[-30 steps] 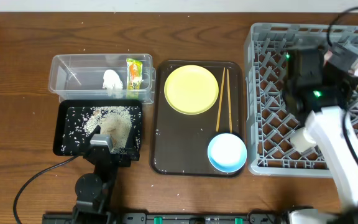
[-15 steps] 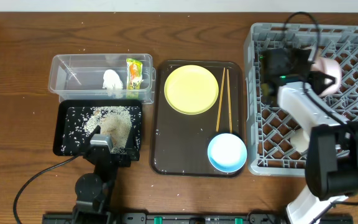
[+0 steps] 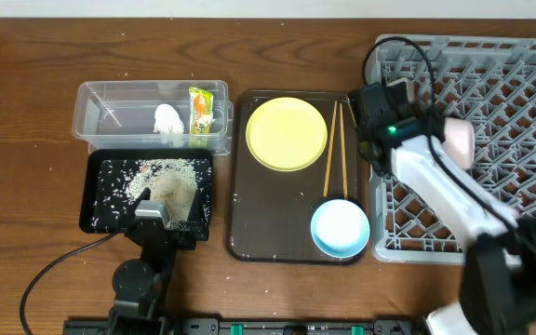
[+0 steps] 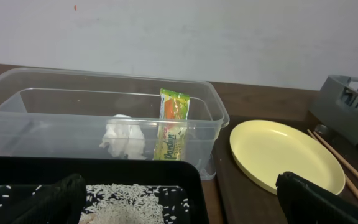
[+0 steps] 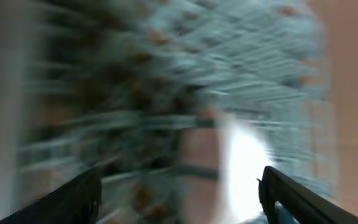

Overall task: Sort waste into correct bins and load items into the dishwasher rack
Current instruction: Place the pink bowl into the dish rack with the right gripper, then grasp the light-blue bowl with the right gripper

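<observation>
Next, my right gripper comes back from the dishwasher rack point(image 3: 510, 112) and lowers onto the light-blue bowl's rim by the chopsticks, as that part of the bowl's rim lies nearest to it.
My left gripper point(image 4: 185, 208) hangs open low over the black bin point(image 3: 100, 200), above the rice point(image 4: 135, 202); it also shows in the overhead view point(image 3: 152, 216). Behind it, the clear bin point(image 4: 17, 112) holds the paper wad point(image 4: 123, 137) and the snack wrapper point(image 4: 173, 121). The yellow plate point(image 3: 287, 133), chopsticks point(image 3: 333, 149) and light-blue bowl point(image 3: 340, 227) lie on the brown tray point(image 3: 249, 233). My right gripper point(image 3: 380, 102) is over the left edge of the dishwasher rack point(image 3: 510, 112). Its wrist view is motion-blurred, with the fingers point(image 5: 291, 196) wide apart over grey lattice and a bright white patch.
The tray sits between the two bins and the rack. A black cable point(image 3: 54, 270) trails from the left arm near the front edge. My right arm's white link point(image 3: 445, 191) crosses the rack's front-left part.
My right arm has swung left across the rack, from its right side to its left edge, and its jaws have opened. The left arm and all tray items are unmoved.
</observation>
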`<state>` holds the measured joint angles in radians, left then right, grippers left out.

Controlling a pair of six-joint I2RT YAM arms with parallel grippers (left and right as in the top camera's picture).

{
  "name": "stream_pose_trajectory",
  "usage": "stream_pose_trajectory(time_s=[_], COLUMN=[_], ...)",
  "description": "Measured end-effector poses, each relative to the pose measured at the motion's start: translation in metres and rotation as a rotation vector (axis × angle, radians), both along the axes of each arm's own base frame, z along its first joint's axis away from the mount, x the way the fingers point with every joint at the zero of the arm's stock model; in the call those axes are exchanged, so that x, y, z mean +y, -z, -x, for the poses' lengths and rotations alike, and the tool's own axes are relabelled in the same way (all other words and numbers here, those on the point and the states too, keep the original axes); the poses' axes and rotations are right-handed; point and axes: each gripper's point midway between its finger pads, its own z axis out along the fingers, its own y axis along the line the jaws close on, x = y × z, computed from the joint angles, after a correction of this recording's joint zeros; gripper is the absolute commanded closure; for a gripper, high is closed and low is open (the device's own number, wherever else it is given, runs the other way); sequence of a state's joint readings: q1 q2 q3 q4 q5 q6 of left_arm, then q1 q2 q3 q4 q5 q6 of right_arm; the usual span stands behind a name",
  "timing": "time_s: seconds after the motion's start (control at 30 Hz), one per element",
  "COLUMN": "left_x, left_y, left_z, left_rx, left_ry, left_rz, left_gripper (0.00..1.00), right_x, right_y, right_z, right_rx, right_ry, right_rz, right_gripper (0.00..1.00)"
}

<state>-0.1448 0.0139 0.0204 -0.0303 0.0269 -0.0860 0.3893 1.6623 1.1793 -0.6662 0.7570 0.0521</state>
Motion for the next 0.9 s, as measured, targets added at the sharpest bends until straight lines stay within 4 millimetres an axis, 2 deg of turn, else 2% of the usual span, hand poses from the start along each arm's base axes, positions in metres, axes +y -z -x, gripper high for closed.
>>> stream_pose_trajectory(time_s=[0.1, 0.2, 0.3, 0.37, 0.5, 0.67, 0.77, 0.9], left_x=[0.0, 0.0, 0.0, 0.0, 0.0, 0.0, 0.0, 0.0], left_y=[0.0, 0.0, 0.0, 0.0, 0.0, 0.0, 0.0, 0.0], left_z=[0.0, 0.0, 0.0, 0.0, 0.0, 0.0, 0.0, 0.0], left_rx=[0.0, 0.0, 0.0, 0.0, 0.0, 0.0, 0.0, 0.0], left_ry=[0.0, 0.0, 0.0, 0.0, 0.0, 0.0, 0.0, 0.0], left_rz=[0.0, 0.0, 0.0, 0.0, 0.0, 0.0, 0.0, 0.0], left_gripper=[0.0, 0.0, 0.0, 0.0, 0.0, 0.0, 0.0, 0.0], right_x=[0.047, 0.09, 0.121, 0.131, 0.14, 0.139, 0.131, 0.122], right_y=[-0.004, 0.002, 0.017, 0.023, 0.039, 0.076, 0.101, 0.121], right_z=[0.019, 0.046, 0.077, 0.092, 0.104, 0.113, 0.122, 0.129], right_rx=[0.061, 0.186, 0.356, 0.434, 0.538, 0.684, 0.782, 0.861], right_ry=[-0.142, -0.279, -0.406, -0.464, -0.54, -0.557, -0.532, -0.515], right_rz=[-0.248, -0.439, -0.544, -0.565, -0.562, -0.527, -0.488, -0.434], right_gripper=[0.26, 0.27, 0.29, 0.31, 0.38, 0.48, 0.61, 0.87])
